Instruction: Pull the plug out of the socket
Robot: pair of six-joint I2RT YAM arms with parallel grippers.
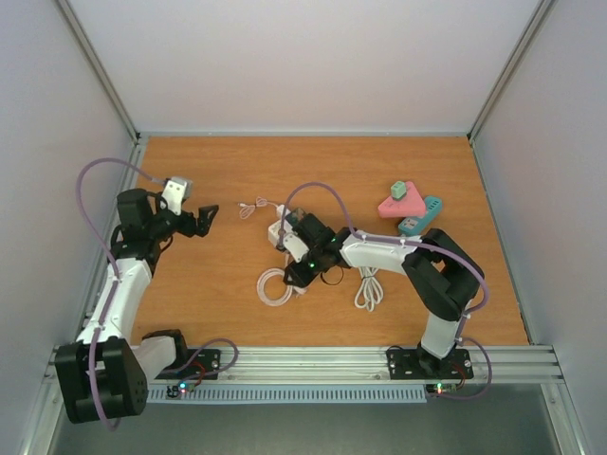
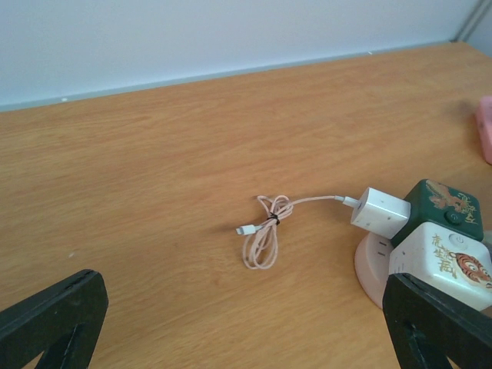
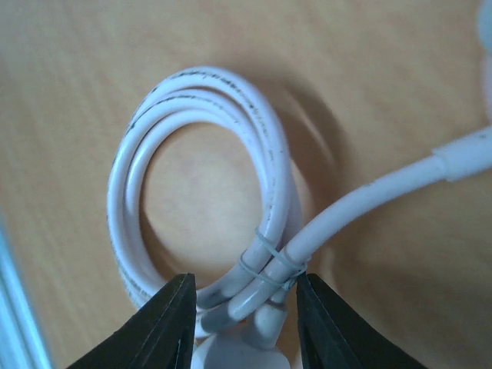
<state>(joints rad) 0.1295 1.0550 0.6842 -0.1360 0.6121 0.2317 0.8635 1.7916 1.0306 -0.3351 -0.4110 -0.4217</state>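
Note:
Next, my left gripper moves across and down around the white tiger-print cube (image 2: 447,265), which sits on the socket (image 2: 367,265), below the gripper and to its right in the top view.
A pale pink round socket (image 2: 367,265) lies mid-table and shows in the top view (image 1: 281,230). A white charger plug (image 2: 379,213) is plugged into it, with a thin pink cable (image 2: 265,231) trailing left. A green cube (image 2: 446,207) and a white tiger-print cube (image 2: 450,257) also sit on the socket. My left gripper (image 1: 204,218) is open and empty, left of the socket; its view (image 2: 242,292) faces the cable. My right gripper (image 1: 296,273) is closed around the tied white cord bundle (image 3: 265,273) of a thick white coil (image 3: 192,154), just in front of the socket.
A pink triangular block (image 1: 400,204) with a small green cube (image 1: 399,190) and a teal power strip (image 1: 424,216) lie at the back right. A looped white cable (image 1: 368,289) lies under the right forearm. The white coil (image 1: 275,286) rests near the centre front.

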